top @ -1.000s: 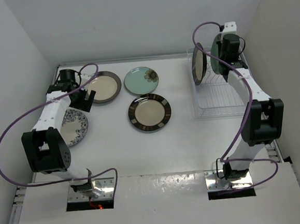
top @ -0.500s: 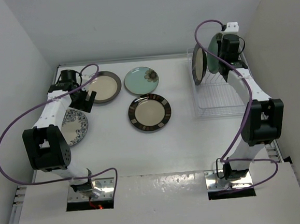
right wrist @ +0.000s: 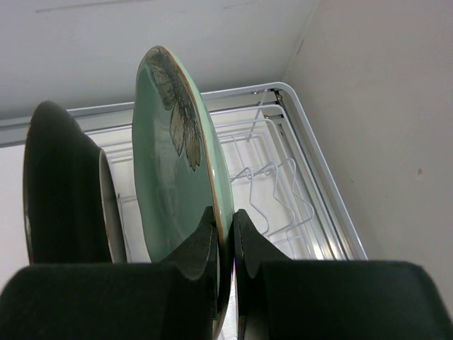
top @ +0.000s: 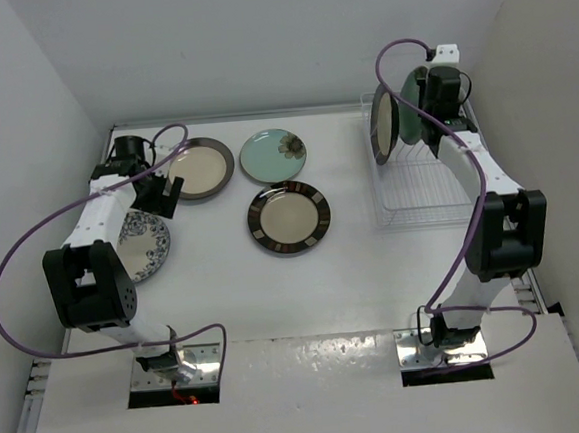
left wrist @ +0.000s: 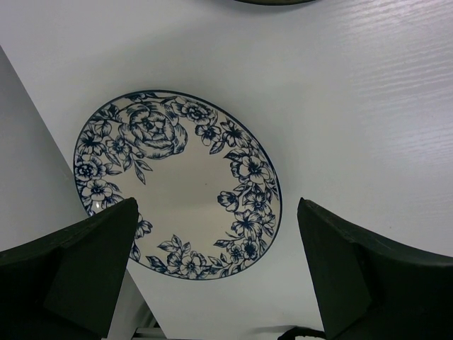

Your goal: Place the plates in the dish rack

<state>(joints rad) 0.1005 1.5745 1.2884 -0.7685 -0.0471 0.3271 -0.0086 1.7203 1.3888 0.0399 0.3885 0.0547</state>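
My right gripper is above the rack's free slot beside the standing cream plate, so next it needs to go down to its left in the top view and release.
My right gripper is shut on the rim of a mint-green flower plate, held upright over the white wire dish rack. A cream plate with dark grey rim stands upright in the rack beside it, also in the right wrist view. My left gripper is open and empty above the table's left side. The blue-white patterned plate lies below it. On the table lie a cream plate with dark rim, a second mint-green plate and a brown-rimmed plate.
The white side walls stand close to the rack on the right and to the blue plate on the left. Free rack tines show to the right of the held plate. Purple cables loop off both arms.
The right gripper with the green plate has shifted slightly left, towards the other plate in the rack. The left arm has barely moved.
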